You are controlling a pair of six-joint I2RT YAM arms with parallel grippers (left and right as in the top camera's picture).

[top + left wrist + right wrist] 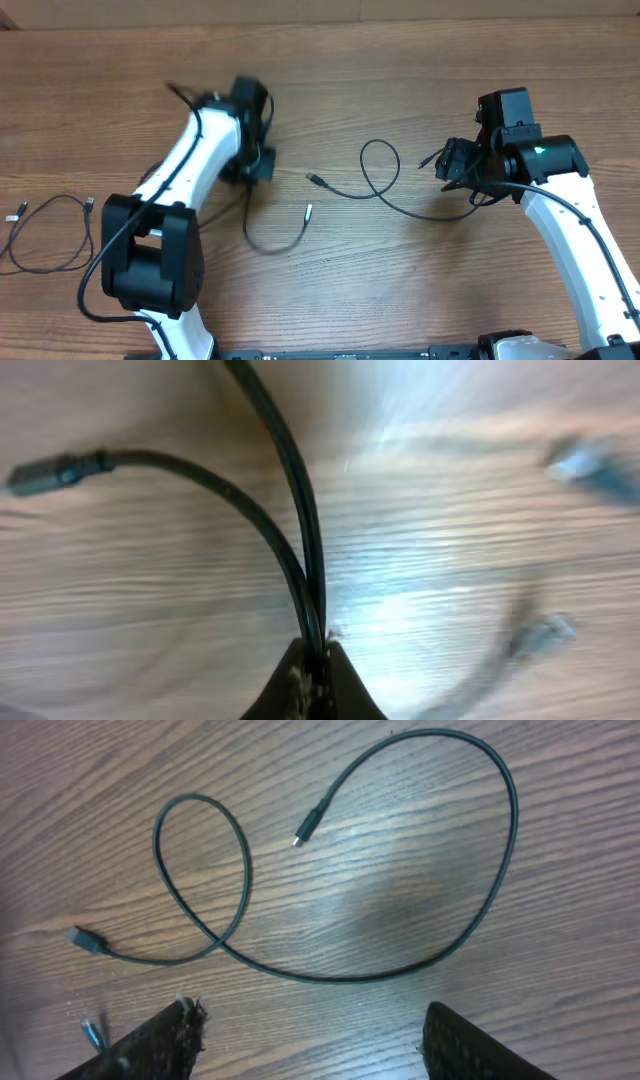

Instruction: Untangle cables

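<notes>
I will next lower my left gripper to the table below the cable and release the cable there, because the cable's pinched parts hang clear of the table.
Three thin black cables lie on the wooden table. My left gripper is shut on one cable that hangs down from it and curls to a plug end. In the left wrist view the jaws pinch two strands of this cable, with a plug at the left. A second cable lies in a loop mid-table, its plug pointing left. My right gripper is open and empty just above its right end. The right wrist view shows open fingers above that looped cable.
A third cable lies in loose loops at the far left edge, apart from the others. Thicker black cords run along both white arms. Blurred plug ends show at the right of the left wrist view.
</notes>
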